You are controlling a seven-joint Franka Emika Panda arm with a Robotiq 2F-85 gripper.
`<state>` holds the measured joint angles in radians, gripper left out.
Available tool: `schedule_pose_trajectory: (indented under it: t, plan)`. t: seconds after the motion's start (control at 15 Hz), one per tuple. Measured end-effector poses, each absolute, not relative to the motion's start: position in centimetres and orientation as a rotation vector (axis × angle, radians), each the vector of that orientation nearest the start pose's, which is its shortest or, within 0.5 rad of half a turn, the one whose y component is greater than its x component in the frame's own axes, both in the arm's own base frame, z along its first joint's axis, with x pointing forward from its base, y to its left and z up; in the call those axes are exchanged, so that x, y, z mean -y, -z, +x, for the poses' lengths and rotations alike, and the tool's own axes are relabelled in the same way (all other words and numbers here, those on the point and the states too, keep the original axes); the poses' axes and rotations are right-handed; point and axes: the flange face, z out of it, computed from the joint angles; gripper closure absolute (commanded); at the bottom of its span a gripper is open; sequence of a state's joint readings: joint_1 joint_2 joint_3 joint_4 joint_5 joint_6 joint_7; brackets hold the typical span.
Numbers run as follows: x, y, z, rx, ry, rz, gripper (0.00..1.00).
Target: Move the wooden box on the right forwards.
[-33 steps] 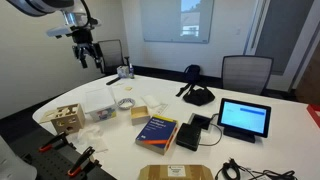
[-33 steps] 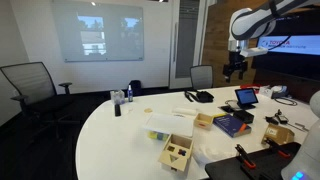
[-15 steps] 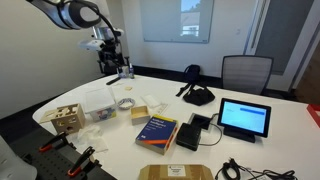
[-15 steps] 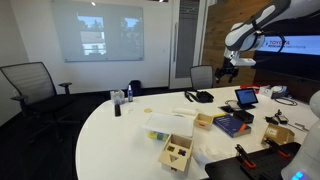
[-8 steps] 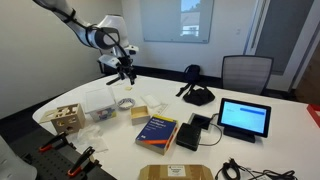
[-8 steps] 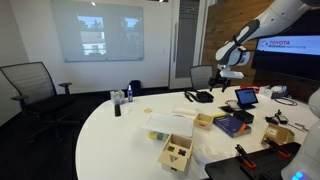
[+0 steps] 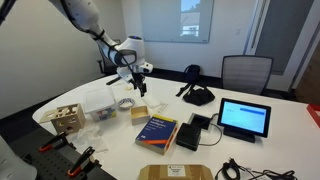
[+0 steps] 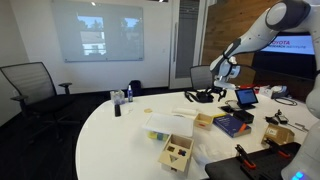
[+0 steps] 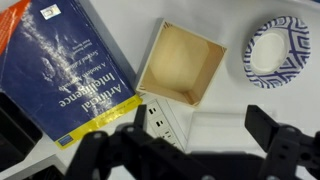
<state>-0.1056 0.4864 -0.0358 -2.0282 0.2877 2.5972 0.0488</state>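
The thin side of the wooden box beside the blue book below fits between my spread fingers. I should lower my gripper next, with one finger on each side of it.
The wooden box (image 9: 182, 63) is small, light tan and open-topped. In the wrist view it lies between the blue book (image 9: 65, 65) and a blue-patterned round dish (image 9: 277, 50). It shows in both exterior views (image 7: 140, 111) (image 8: 204, 121), next to the book (image 7: 157, 130). My gripper (image 7: 137, 82) (image 8: 219, 88) hangs in the air above the box, apart from it. In the wrist view its dark fingers (image 9: 190, 150) are spread wide with nothing between them. A white power strip (image 9: 165, 125) lies under them.
A larger wooden cube with cut-out holes (image 7: 66, 117) (image 8: 178, 153) stands near the table edge. A tablet (image 7: 245, 118), a black phone set (image 7: 197, 96), a clear plastic container (image 7: 103, 100) and a flat cardboard piece (image 7: 175, 172) are also on the white table. Chairs stand around it.
The arm has swung from high beside the table in over it and come down, so the gripper now hangs above the wooden box. Nothing on the table has moved.
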Motion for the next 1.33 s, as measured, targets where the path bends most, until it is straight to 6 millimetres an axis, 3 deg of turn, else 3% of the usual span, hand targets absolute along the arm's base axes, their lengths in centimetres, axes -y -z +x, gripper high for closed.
schedule_pose_trajectory:
  t: [0.27,0.8,1.33]
  plan:
    - [10.3,-16.6,61.7,-0.734,0.043,-2.897,0.00]
    - [10.7,-8.6,62.6,-0.915,-0.167,-2.834,0.00]
    - [11.6,-3.4,64.4,-0.944,-0.282,-2.769,0.02]
